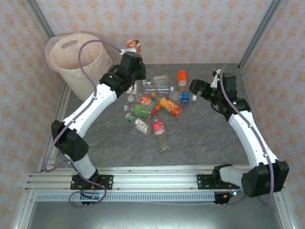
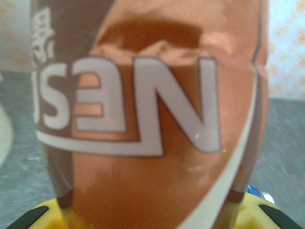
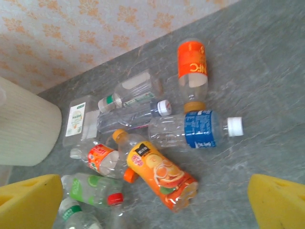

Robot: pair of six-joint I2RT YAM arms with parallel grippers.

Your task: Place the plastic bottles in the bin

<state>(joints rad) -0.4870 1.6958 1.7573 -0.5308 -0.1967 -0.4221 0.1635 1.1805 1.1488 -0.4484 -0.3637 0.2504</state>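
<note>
The bottle will next swing sideways in my left gripper, away from the heap and over the bin's opening [image 1: 74, 53], and my left gripper will release it inside.
My left gripper [image 1: 132, 58] is shut on a bottle with a brown-orange label [image 1: 134, 46], held up just right of the bin [image 1: 76, 57]. Up close that label [image 2: 157, 119] covers the left wrist view, between my yellow fingertips [image 2: 43, 215]. The other plastic bottles lie in a heap mid-table: an orange-label one [image 3: 191, 64], a blue-label one [image 3: 198, 129], an orange juice one [image 3: 162, 174], a green-label one [image 3: 90, 191] and a red-label one [image 1: 158, 127]. My right gripper [image 1: 195, 87] hovers open to the right of the heap, nothing between its pads [image 3: 31, 202].
The cream bin, lined with a pinkish bag, stands at the far left corner; its wall [image 3: 24, 129] shows beside the heap. Patterned walls and metal posts [image 1: 259, 31] close the table's back and sides. Bare grey tabletop [image 1: 200, 143] lies in front of the heap.
</note>
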